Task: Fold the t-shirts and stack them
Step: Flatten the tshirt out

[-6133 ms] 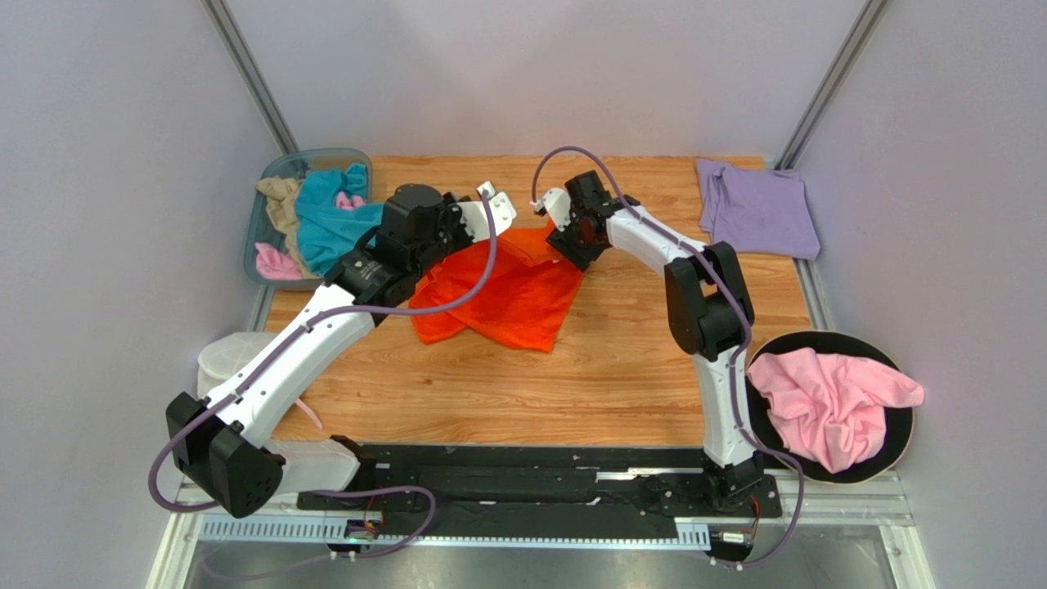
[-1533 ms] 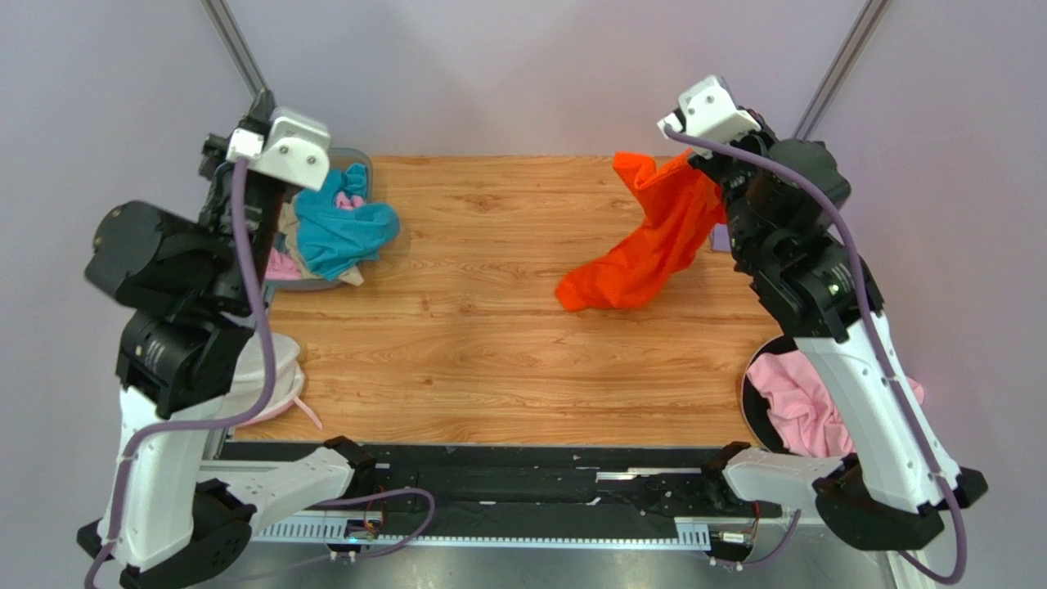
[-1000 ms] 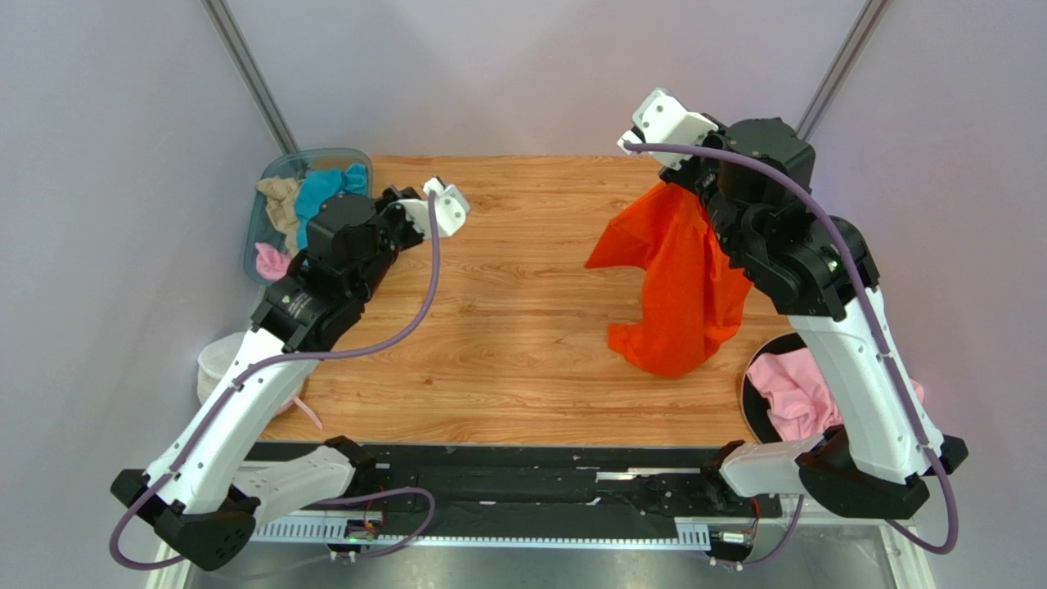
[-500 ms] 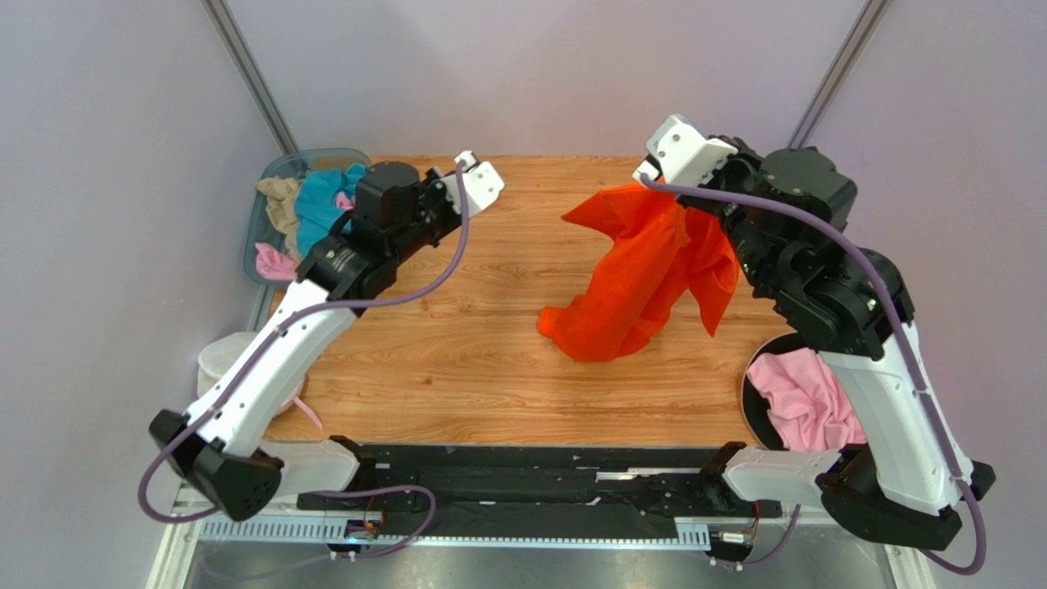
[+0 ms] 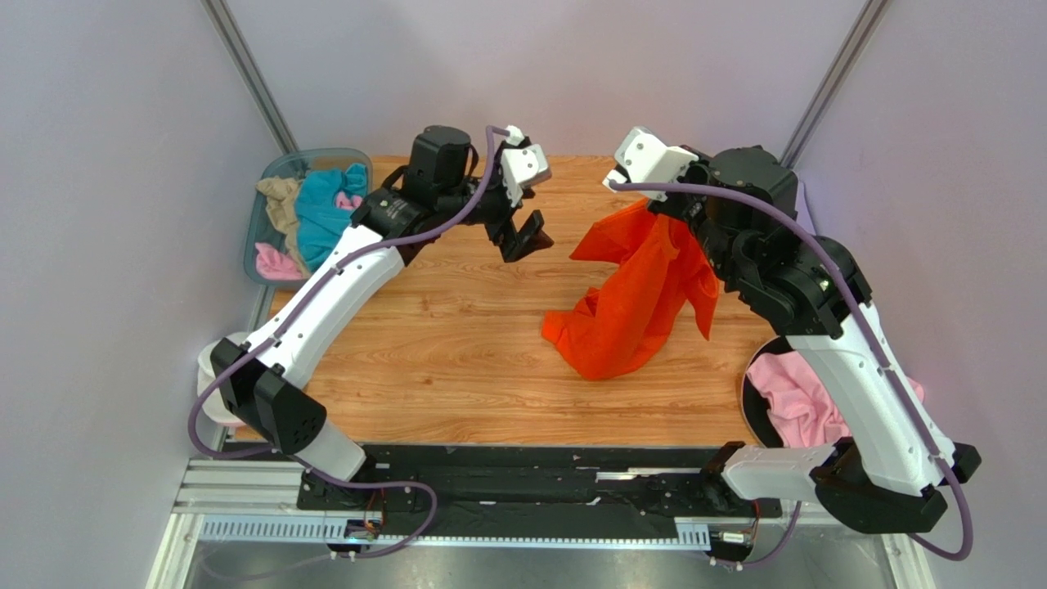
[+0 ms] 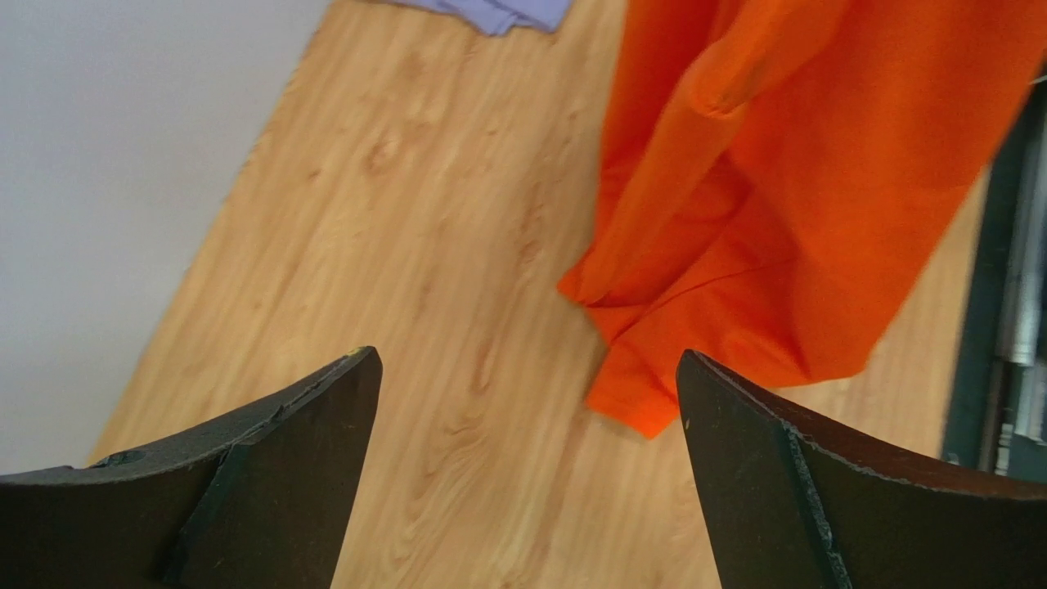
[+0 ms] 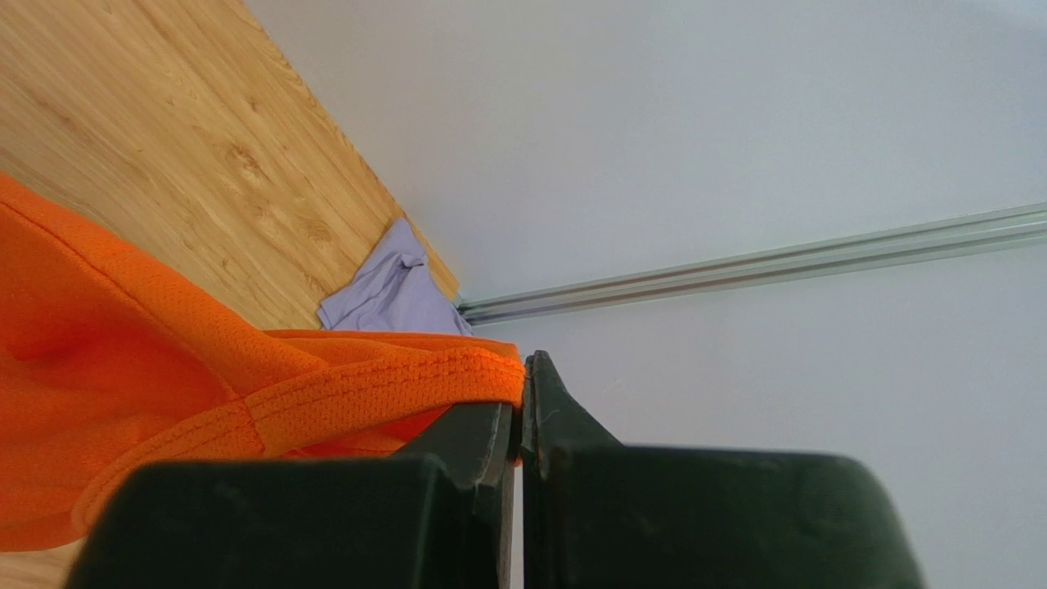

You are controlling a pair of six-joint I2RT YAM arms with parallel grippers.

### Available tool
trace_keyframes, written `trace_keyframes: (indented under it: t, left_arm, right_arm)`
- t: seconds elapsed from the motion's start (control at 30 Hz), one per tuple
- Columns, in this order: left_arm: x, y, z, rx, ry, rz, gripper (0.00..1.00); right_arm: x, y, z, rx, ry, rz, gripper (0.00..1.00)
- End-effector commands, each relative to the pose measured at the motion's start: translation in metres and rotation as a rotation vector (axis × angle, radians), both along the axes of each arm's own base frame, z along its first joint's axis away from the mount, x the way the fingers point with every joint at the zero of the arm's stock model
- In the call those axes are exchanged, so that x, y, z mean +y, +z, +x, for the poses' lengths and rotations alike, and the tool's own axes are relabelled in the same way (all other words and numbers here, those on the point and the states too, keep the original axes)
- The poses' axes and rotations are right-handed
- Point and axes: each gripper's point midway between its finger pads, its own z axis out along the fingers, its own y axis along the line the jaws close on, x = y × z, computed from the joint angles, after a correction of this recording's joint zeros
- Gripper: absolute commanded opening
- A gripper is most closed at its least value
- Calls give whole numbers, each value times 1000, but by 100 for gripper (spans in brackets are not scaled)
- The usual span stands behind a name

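Observation:
Next, the left gripper moves toward the right in the top view onto the orange t-shirt's jutting corner, since that free corner points at its open fingers.
A bright orange t-shirt (image 5: 633, 295) hangs above the wooden table, its lower end bunched near the boards. My right gripper (image 5: 664, 211) is shut on the shirt's stitched hem (image 7: 369, 393), which is pinched at the jaw tips (image 7: 521, 368). My left gripper (image 5: 526, 233) hovers just left of the shirt, open and empty. Through its wide-spread fingers (image 6: 526, 358) I see bare wood and the shirt's lower corner (image 6: 639, 405). A pale lavender t-shirt (image 7: 393, 295) lies at the table's far right corner; it also shows in the left wrist view (image 6: 504, 12).
A clear bin (image 5: 261, 221) at the back left holds teal (image 5: 322, 215), tan and pink shirts. A pink shirt (image 5: 805, 405) lies on a black round disc (image 5: 752, 368) off the right edge. A white round pouch (image 5: 221, 362) sits at the left edge.
My left gripper has opened and swung right across the table's back, up to the orange t-shirt. The right arm has lifted the shirt off the table and holds it aloft.

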Motion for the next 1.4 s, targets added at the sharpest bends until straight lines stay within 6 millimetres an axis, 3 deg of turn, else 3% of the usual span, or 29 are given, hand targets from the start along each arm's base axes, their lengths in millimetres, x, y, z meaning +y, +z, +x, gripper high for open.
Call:
trace_keyframes:
  t: [0.0,0.23,0.27,0.53,0.63,0.67,0.73,0.77,0.8,0.83,0.9,0.93,0.97,1.03,1.13,1.2,1.23,1.3,1.33,1.37]
  left_arm:
    - [-38,17,-33,54,-200,-121,99]
    - [-74,2,-40,116,-290,-138,99]
    - [-78,9,-40,112,-299,-149,98]
    - [-97,-5,-17,131,-290,-116,94]
    - [-99,-7,-12,139,-276,-110,76]
    - [-98,-8,-10,138,-255,-103,60]
    - [-94,-12,-8,132,-233,-84,37]
    - [-88,-14,-5,116,-203,-63,8]
    - [-84,-16,-4,104,-186,-50,0]
    - [-79,-30,-5,112,-171,-20,0]
    - [-64,-24,-3,36,-115,4,0]
    - [-56,-37,-5,42,-91,34,0]
    - [-41,-21,-3,-28,-39,39,0]
    - [-23,-21,-4,-67,19,74,0]
    - [17,18,-2,-203,171,106,0]
    - [38,48,-9,-269,222,112,0]
    - [50,76,-8,-324,277,95,0]
    - [66,107,-17,-376,311,88,0]
    - [74,143,-23,-432,334,41,0]
    - [81,152,-25,-443,352,51,0]
  right_arm:
    - [8,24,4,-58,8,85,0]
    - [22,32,9,-63,29,105,0]
    - [24,34,9,-68,33,107,0]
    - [26,34,5,-66,42,103,0]
    - [23,32,2,-65,41,101,0]
    - [23,31,2,-65,39,99,0]
    - [20,31,0,-68,36,92,0]
    - [20,30,0,-69,35,90,0]
    - [18,31,-2,-73,32,90,0]
    - [17,31,-2,-74,30,88,0]
    - [15,31,-2,-75,23,84,0]
    - [15,29,-1,-74,19,78,0]
    - [15,27,0,-71,16,73,0]
    - [14,24,1,-68,7,65,0]
    - [16,22,7,-79,-10,52,0]
    - [17,28,9,-95,-14,53,0]
    - [18,33,10,-112,-15,66,0]
    - [20,45,13,-136,-13,78,0]
    - [21,51,14,-150,-11,85,0]
    - [24,52,17,-155,-10,69,0]
